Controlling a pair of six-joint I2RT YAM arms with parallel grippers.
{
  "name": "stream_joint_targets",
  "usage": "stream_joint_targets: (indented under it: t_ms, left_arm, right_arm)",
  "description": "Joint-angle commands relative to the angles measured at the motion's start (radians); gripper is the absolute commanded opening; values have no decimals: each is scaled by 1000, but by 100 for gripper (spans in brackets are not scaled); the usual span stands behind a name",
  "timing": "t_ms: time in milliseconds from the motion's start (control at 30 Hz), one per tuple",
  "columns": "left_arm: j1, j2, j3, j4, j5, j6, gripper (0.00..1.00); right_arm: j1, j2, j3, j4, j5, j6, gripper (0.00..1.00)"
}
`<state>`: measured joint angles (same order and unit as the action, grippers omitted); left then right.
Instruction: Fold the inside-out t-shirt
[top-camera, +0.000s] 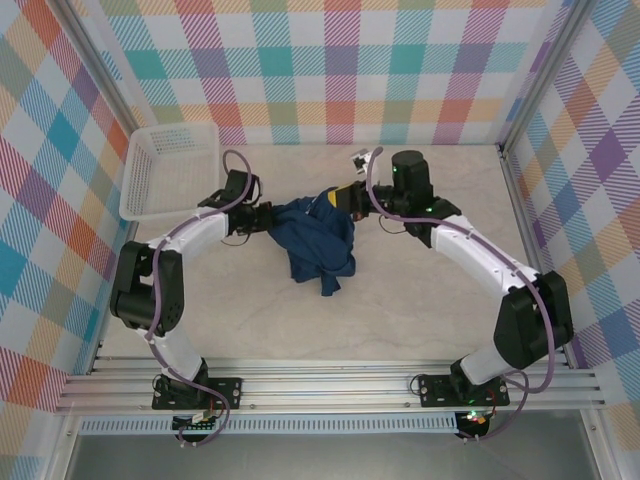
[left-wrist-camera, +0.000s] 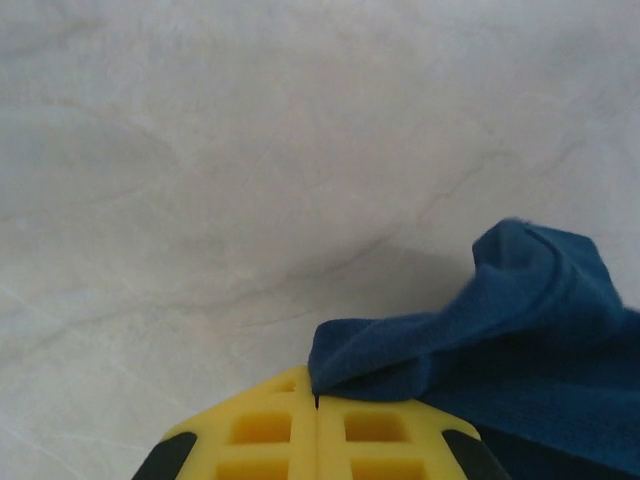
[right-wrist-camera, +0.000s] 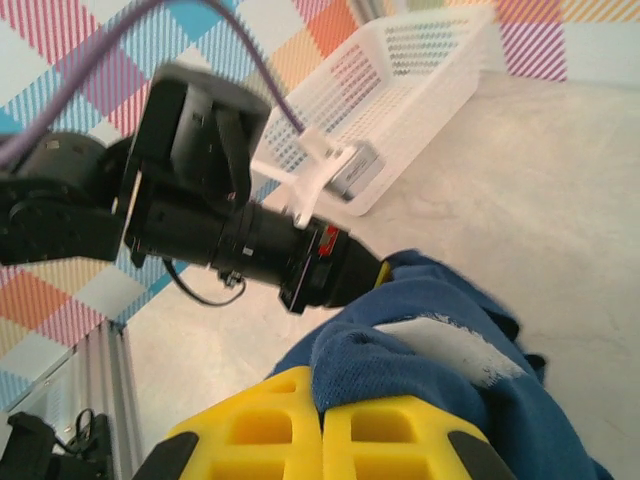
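Note:
The shirt is held tight by my right gripper. Next, my left gripper needs to move back toward my base, over the bare tabletop (top-camera: 272, 257) beside the drooping cloth, and let go of the shirt's fold.
The inside-out t-shirt (top-camera: 318, 243) is a dark navy bundle hanging between my two grippers over the middle of the table, its lower part drooping toward the near side. My left gripper (top-camera: 272, 216) is shut on the shirt's left edge; in the left wrist view its yellow fingers (left-wrist-camera: 316, 400) pinch a fold of the blue cloth (left-wrist-camera: 500, 340). My right gripper (top-camera: 340, 196) is shut on the shirt's upper right edge; in the right wrist view its yellow fingers (right-wrist-camera: 322, 408) clamp blue cloth (right-wrist-camera: 400, 370) beside a pale print patch (right-wrist-camera: 450, 345).
A white mesh basket (top-camera: 168, 168) sits at the far left of the table, also seen in the right wrist view as a basket (right-wrist-camera: 400, 90). Checkered walls enclose the table on three sides. The left arm's wrist (right-wrist-camera: 200, 220) is close in front of the right gripper.

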<state>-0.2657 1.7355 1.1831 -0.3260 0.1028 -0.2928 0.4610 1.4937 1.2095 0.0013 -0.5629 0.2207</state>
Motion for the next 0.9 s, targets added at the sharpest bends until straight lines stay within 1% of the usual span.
stream_joint_targets:
  t_ms: [0,67,167,233,300,367,400,433,500,567,600,633,667,767,800,867]
  left_arm:
    - [15,-74,-120,40,-30,-32,0]
    - [15,-108,-200,103,-16,-53,0]
    - [8,-143,-339,205,66,-107,0]
    - [-21,-159,-422,301,126,-144,0]
    - [-87,-165,-458,344,171,-137,0]
    - [-120,-175,-467,336,165,-128,0]
    - [-120,-190,-469,332,153,-136,0]
    - [-119,-205,-466,320,125,-136,3]
    - [-118,-254,-449,279,52,-125,29]
    - [-118,-309,-430,245,0,-113,45]
    - [-118,-346,-423,232,-15,-109,51]
    - [-119,-381,-422,235,-13,-103,56]
    - [-121,-423,-423,249,16,-93,63]
    - [-157,-499,-409,326,164,-61,76]
    - [-181,-492,-377,329,199,-40,77]
    - [-244,-444,-297,304,204,26,78]
  right_arm:
    - [-63,-89,15,24,60,-3,0]
    - [-118,-123,-17,120,64,90,0]
    - [-160,-144,-35,288,65,211,0]
    - [-166,-136,-31,387,36,268,0]
    - [-173,-113,-14,464,-19,310,0]
    - [-173,-97,8,468,-84,297,0]
    - [-173,-91,20,440,-121,275,0]
    - [-173,-85,27,414,-156,253,0]
    - [-173,-81,28,341,-212,196,0]
    - [-173,-78,40,243,-255,126,0]
    - [-173,-78,42,200,-257,97,0]
    - [-173,-79,41,173,-263,79,0]
    - [-173,-82,37,150,-270,66,0]
    - [-172,-87,10,149,-293,68,0]
    - [-172,-86,4,152,-302,72,0]
    - [-171,-84,-4,153,-320,73,0]
